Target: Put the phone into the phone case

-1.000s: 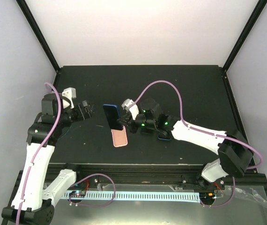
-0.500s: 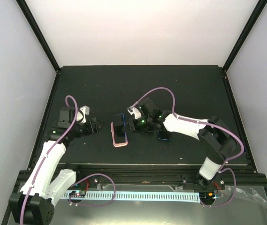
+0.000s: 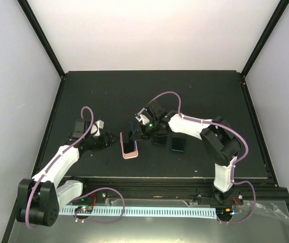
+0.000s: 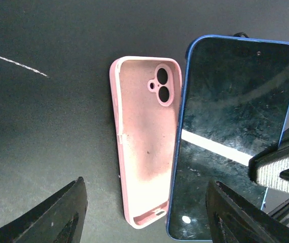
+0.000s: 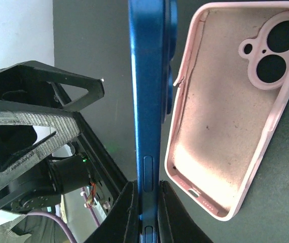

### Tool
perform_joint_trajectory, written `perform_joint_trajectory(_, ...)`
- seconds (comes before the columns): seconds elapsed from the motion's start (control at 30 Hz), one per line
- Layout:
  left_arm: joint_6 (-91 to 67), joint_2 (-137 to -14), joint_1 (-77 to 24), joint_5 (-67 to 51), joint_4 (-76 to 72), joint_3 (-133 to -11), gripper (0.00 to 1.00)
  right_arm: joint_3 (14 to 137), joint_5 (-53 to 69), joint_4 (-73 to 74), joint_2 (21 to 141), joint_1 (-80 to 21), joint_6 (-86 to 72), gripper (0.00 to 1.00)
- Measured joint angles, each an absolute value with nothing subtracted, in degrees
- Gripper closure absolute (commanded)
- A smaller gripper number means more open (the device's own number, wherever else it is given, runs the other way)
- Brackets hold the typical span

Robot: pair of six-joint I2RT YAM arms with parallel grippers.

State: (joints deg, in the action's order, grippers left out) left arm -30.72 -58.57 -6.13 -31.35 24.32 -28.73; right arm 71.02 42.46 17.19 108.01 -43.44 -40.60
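My right gripper moves down toward the open inside of the pale pink case next and releases the phone there, since the case lies empty with its open side up.
The pale pink phone case lies open side up on the black table, camera cutout at the far end. It also shows in the left wrist view and the right wrist view. My right gripper is shut on the blue-rimmed phone, holding it tilted on edge along the case's side. The phone's dark screen shows in the left wrist view and its blue edge in the right wrist view, pinched between the fingers. My left gripper is open and empty, just left of the case, its jaws spread wide.
A dark object and a second blue-rimmed phone-shaped thing lie on the table under the right arm. The table's front rail runs close below the case.
My left arm has come down and moved right, up to the case. My right gripper has carried the phone slightly right and down onto the case's side.
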Motion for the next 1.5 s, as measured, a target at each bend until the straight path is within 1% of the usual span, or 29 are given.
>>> perform_joint_trajectory(0.57,-32.25,-68.64,-6.46,-34.37,12.43,-26.02,0.35,74.26,43.62,22.63,114.85,-42.61,-39.35,0.94)
perform_joint_trajectory(0.83,-32.40,-75.20,-7.18,-34.72,8.23,-26.00,0.38,74.56,44.25,23.44,115.57,-42.59,-38.61,0.87)
perform_joint_trajectory(1.03,-32.88,-78.50,-7.90,-35.05,4.16,-25.74,0.39,77.12,45.43,24.77,117.93,-42.59,-38.02,0.82)
perform_joint_trajectory(1.5,-34.41,-83.15,-10.39,-36.67,-4.21,-25.65,0.48,78.65,45.47,25.45,119.07,-42.59,-39.24,0.85)
